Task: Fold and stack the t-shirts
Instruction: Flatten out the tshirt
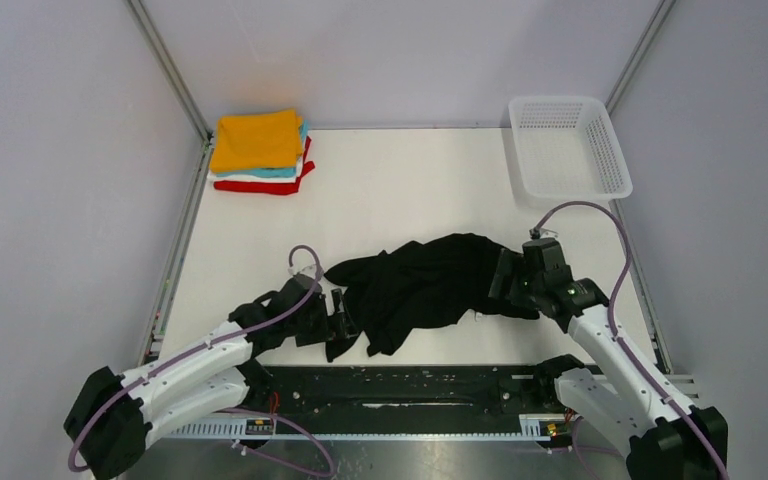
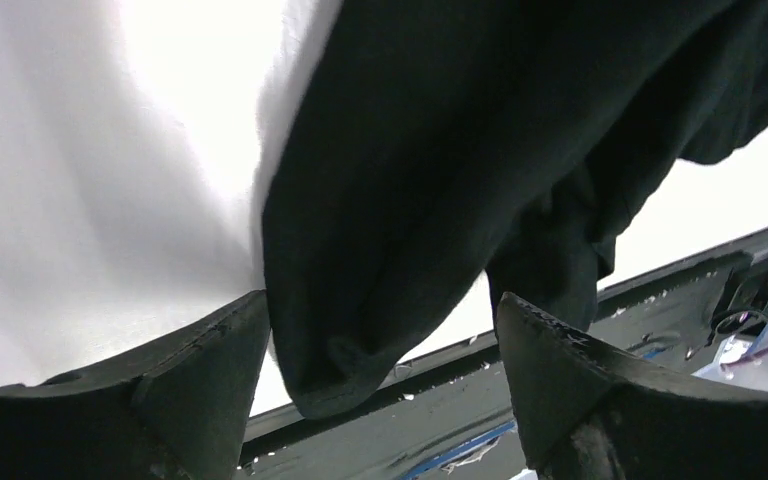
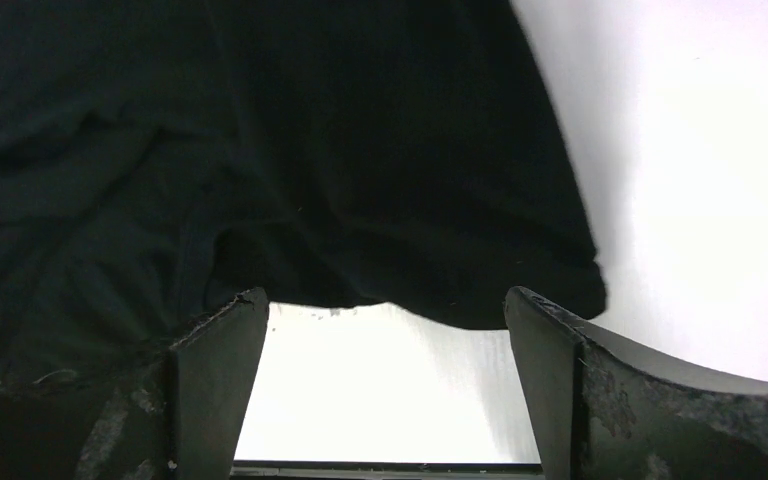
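My right gripper moves down onto the near edge of the black t-shirt next and closes, since that edge spans the gap between its spread fingers.
A large black t-shirt (image 1: 425, 282) lies crumpled on the white table between my arms. My left gripper (image 1: 340, 322) is open at its near-left corner; in the left wrist view (image 2: 380, 315) a fold of black cloth (image 2: 390, 180) hangs between the spread fingers, not pinched. My right gripper (image 1: 503, 285) is open at the shirt's right edge; in the right wrist view (image 3: 385, 310) the black cloth (image 3: 260, 150) lies just beyond the fingertips with bare table between them. A folded stack with an orange shirt (image 1: 256, 139) on teal, white and red ones sits at the far left.
A white plastic mesh basket (image 1: 567, 146) stands at the far right corner. The table's near edge and a black metal rail (image 1: 410, 385) run just in front of both grippers. Grey enclosure walls close in on both sides.
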Motion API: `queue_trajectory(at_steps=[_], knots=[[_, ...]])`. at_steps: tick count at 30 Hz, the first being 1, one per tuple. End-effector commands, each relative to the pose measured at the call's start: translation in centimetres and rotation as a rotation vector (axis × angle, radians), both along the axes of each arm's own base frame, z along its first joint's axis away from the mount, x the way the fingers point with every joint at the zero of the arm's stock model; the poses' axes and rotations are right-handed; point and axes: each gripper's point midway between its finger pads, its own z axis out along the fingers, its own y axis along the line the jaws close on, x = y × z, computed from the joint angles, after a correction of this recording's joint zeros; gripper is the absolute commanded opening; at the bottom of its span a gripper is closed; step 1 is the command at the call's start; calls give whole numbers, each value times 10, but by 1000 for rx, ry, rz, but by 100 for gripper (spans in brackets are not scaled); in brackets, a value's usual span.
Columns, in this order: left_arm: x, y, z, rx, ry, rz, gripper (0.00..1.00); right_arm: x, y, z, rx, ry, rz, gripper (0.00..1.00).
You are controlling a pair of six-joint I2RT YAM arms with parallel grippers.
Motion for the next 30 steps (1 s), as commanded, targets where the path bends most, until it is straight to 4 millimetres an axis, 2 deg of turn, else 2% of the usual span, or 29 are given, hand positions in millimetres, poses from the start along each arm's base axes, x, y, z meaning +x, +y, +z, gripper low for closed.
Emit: queue_trajectory(at_steps=[1, 5, 8, 11, 12, 14, 17, 20, 22, 26, 30], knots=[[0, -27, 6, -68, -20, -64, 82, 1, 31, -7, 76, -16, 68, 94], [7, -35, -5, -31, -30, -56, 78, 8, 42, -24, 38, 2, 97, 90], [18, -28, -17, 51, -37, -13, 59, 17, 43, -34, -4, 27, 88, 86], [28, -24, -20, 99, -56, 15, 40, 24, 37, -49, -59, 69, 41, 80], [31, -22, -20, 110, -63, 24, 31, 24, 35, -53, -75, 91, 31, 76], [36, -16, -21, 146, -78, 62, 2, 24, 31, -60, -105, 117, 6, 66], [51, -1, -7, 212, -134, 144, 0, 27, 23, -60, -134, 101, -33, 43], [70, 9, 30, 229, -244, 220, 0, 32, 16, -46, -150, 43, -65, 10], [80, 18, 59, 231, -323, 267, 0, 36, 10, -29, -162, -14, -85, 0], [95, 29, 131, 183, -499, 323, 0, 48, 4, 15, -162, -153, -99, 0], [104, 47, 213, 113, -673, 416, 0, 52, -6, 74, -172, -293, -110, 0]])
